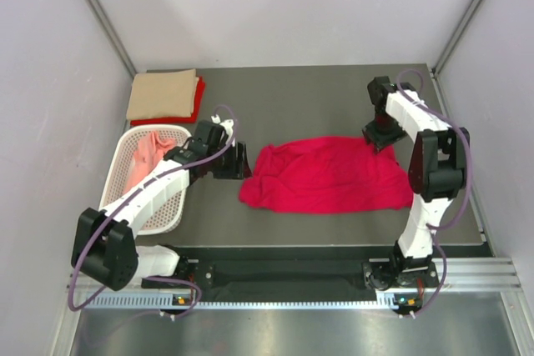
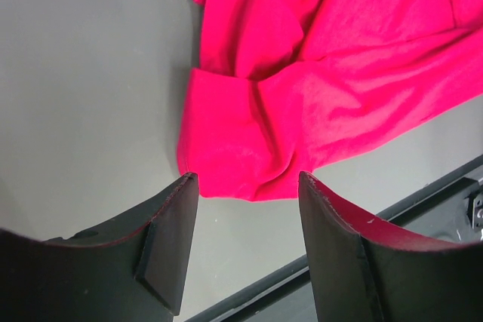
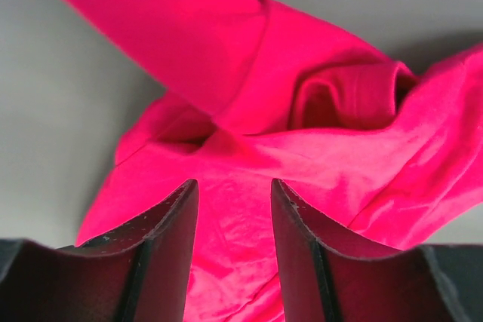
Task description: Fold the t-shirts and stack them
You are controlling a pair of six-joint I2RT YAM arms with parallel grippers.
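The rumpled cloth at the crimson shirt's far corner reaches past my open, empty fingers, so my right gripper will move down and ease outward onto the shirt's corner next.
A bright crimson t-shirt (image 1: 325, 174) lies crumpled on the grey table in the middle. My left gripper (image 1: 238, 161) is open and empty just left of the shirt's left edge; in its wrist view (image 2: 245, 179) the shirt (image 2: 317, 65) lies just beyond the fingertips. My right gripper (image 1: 377, 141) is open over the shirt's far right corner; its wrist view (image 3: 234, 182) shows rumpled crimson cloth (image 3: 302, 111) between and past the fingers, with nothing gripped. A folded tan t-shirt (image 1: 163, 94) lies on a folded red one (image 1: 171, 119) at the far left. A salmon pink shirt (image 1: 148, 154) sits in the basket.
A white mesh basket (image 1: 150, 206) stands at the left, under my left arm. The enclosure walls close in at left, right and back. A black rail (image 1: 292, 273) runs along the table's near edge.
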